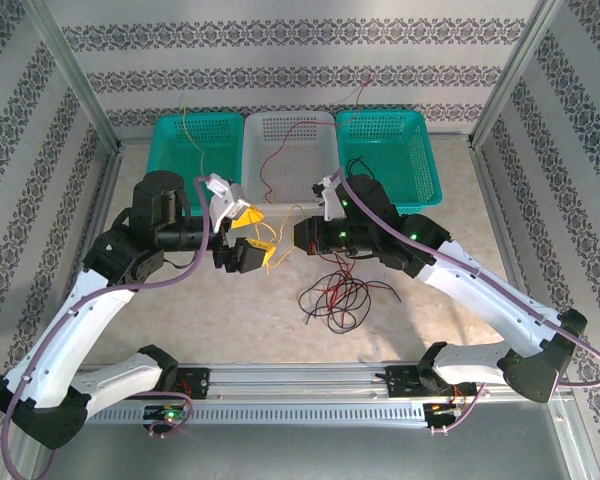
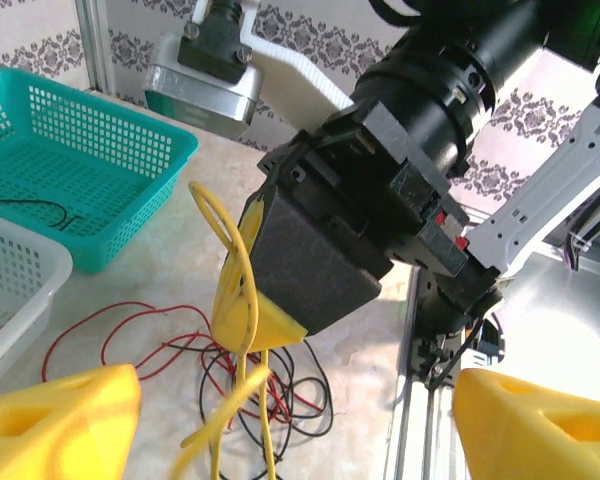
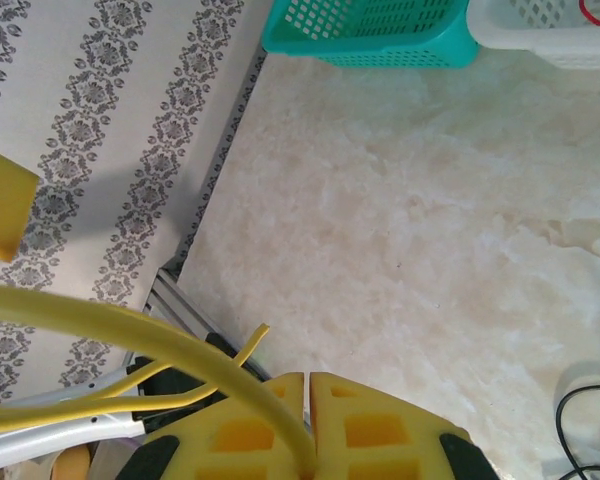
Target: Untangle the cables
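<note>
The yellow cable [image 1: 280, 248] hangs slack between the grippers, so my right gripper needs to move away from my left gripper toward the black-strand teal basket's near edge [image 1: 417, 208] before it lets go.
My right gripper [image 1: 298, 234] is shut on the yellow cable [image 1: 280, 248] above the table's middle. Its closed fingertips [image 3: 308, 380] pinch the yellow cable [image 3: 130, 325], which curves off to the left. My left gripper [image 1: 252, 235] faces it, open. In the left wrist view the left gripper [image 2: 290, 410] has its fingers [image 2: 60, 420] wide apart, and the yellow cable [image 2: 242, 270] hangs loose between them from the right gripper [image 2: 250, 315]. Below lie the red cable [image 2: 130, 320] and black cable [image 2: 315, 385], tangled in loops on the table [image 1: 340, 292].
Three baskets stand along the back: a teal one [image 1: 170, 170] with a yellow strand in it, a white one [image 1: 315, 185] with a red strand, a teal one [image 1: 425, 185]. A metal rail [image 1: 300, 380] runs along the near edge. Frame posts stand at both sides.
</note>
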